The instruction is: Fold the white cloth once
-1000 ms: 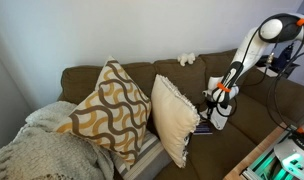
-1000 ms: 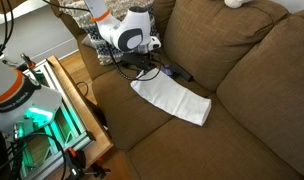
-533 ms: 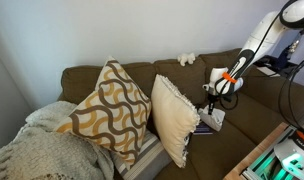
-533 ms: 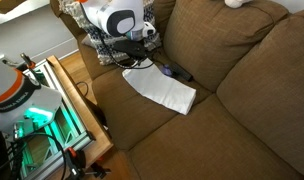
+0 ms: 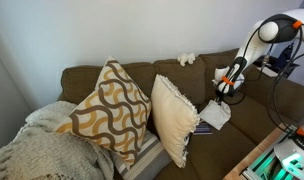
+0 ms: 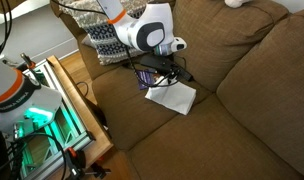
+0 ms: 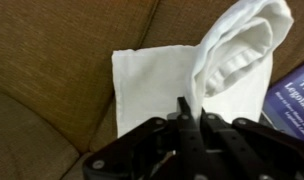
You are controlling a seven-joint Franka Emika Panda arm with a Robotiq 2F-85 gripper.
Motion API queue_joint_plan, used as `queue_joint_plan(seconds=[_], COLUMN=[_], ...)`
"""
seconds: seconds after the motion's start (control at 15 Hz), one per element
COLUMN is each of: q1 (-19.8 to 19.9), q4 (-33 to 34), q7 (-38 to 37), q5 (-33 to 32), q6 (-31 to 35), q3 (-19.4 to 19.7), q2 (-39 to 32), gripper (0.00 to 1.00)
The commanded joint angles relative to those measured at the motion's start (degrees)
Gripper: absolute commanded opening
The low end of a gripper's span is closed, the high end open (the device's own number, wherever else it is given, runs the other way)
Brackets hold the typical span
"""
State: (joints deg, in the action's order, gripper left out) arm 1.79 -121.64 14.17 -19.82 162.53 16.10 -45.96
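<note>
The cloth's flat part point(image 6: 180, 98) point(image 7: 152, 82) is below my gripper and to the left in the wrist view, so my gripper should go down and to that side to release the cloth's edge.
The white cloth point(image 6: 172, 96) lies on the brown sofa seat, with one end lifted and curled back over the rest. In the wrist view the cloth point(image 7: 157, 85) spreads flat below while a raised fold hangs from my jaws. My gripper point(image 7: 189, 112) is shut on the cloth's lifted edge. In both exterior views the gripper point(image 6: 164, 74) point(image 5: 223, 93) hovers just above the cloth point(image 5: 214, 113) on the seat.
A cream fringed pillow point(image 5: 174, 115) and a patterned pillow point(image 5: 107, 108) lean on the sofa back. A dark book point(image 7: 294, 92) lies beside the cloth. A tiny white fluffy lump point(image 5: 186, 59) sits on the sofa top. A wooden table edge point(image 6: 77, 110) borders the sofa.
My gripper has lifted one end of the cloth and carried it across over the rest, so the cloth's footprint on the seat has become shorter.
</note>
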Motion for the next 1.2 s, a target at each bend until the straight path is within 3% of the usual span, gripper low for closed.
queue_joint_plan(seconds=[0.0, 0.33, 0.67, 0.73, 0.87, 1.0, 1.13], q1=[-6.1, -12.7, -12.9, -12.3, -11.0, -9.9, -9.4], q4=[10.5, 21.9, 30.6, 32.2, 35.0, 35.8, 33.5], q7=[-8.0, -16.5, -20.8, -21.0, -21.2, -20.8, -20.1], q5=[-2.6, -2.6, -1.6, -1.6, -1.9, -2.3, -2.7], q6=[-0.2, -1.5, -7.0, -9.4, -13.6, -16.3, -14.8], q3=[5.7, 12.1, 14.7, 14.5, 13.8, 12.8, 11.8], q2=[-11.8, -24.2, -31.5, -32.5, -34.0, -33.9, -31.7], gripper=[0.01, 0.01, 0.01, 0.31, 0.38, 0.54, 0.69])
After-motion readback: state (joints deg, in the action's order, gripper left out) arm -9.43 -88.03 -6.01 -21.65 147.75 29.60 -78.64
